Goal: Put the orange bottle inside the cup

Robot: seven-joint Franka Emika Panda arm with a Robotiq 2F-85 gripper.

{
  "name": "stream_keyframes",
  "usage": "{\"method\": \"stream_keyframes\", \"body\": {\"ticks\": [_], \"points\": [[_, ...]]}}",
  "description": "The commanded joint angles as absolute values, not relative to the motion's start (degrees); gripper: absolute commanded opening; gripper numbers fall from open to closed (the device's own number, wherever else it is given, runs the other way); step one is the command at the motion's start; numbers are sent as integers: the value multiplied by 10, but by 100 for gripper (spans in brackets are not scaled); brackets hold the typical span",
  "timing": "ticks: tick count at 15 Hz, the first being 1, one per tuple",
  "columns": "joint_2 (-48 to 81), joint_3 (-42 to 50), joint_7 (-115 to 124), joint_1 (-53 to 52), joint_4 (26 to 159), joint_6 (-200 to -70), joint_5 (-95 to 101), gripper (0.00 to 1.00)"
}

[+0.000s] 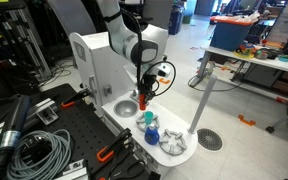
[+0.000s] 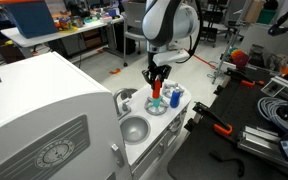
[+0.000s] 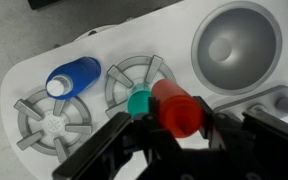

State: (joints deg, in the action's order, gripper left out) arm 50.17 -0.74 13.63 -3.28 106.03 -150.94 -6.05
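Observation:
The teal cup is beside and below the bottle, so the robot's gripper should next shift over the cup's opening [image 1: 149, 114] [image 3: 139, 102], then lower the bottle straight down into the cup.
My gripper [image 3: 175, 124] is shut on the orange bottle [image 3: 177, 106], a small red-orange cylinder held between the two black fingers. It hangs above the white toy stove in both exterior views [image 1: 141, 99] [image 2: 156, 92]. The teal cup [image 3: 138, 102] stands on the stove's right-hand burner grate in the wrist view, just beside and below the bottle. In an exterior view the cup [image 2: 156, 106] is right under the bottle, and it also shows in the exterior view from the opposite side [image 1: 149, 118]. The bottle is outside the cup.
A darker blue cylinder [image 3: 74, 76] stands by the other burner grate [image 3: 50, 122]. The shiny silver sink bowl [image 3: 239, 45] sits beside the burners in the white toy kitchen counter [image 2: 44, 110]. Cables and tools [image 1: 29, 150] lie on the black bench nearby.

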Motion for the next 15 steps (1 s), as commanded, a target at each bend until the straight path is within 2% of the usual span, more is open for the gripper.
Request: {"method": "stream_keyframes", "body": {"ticks": [1, 15], "points": [[492, -14, 121, -19, 1068, -1520, -76, 13], [594, 16, 155, -23, 958, -1499, -69, 13]]}}
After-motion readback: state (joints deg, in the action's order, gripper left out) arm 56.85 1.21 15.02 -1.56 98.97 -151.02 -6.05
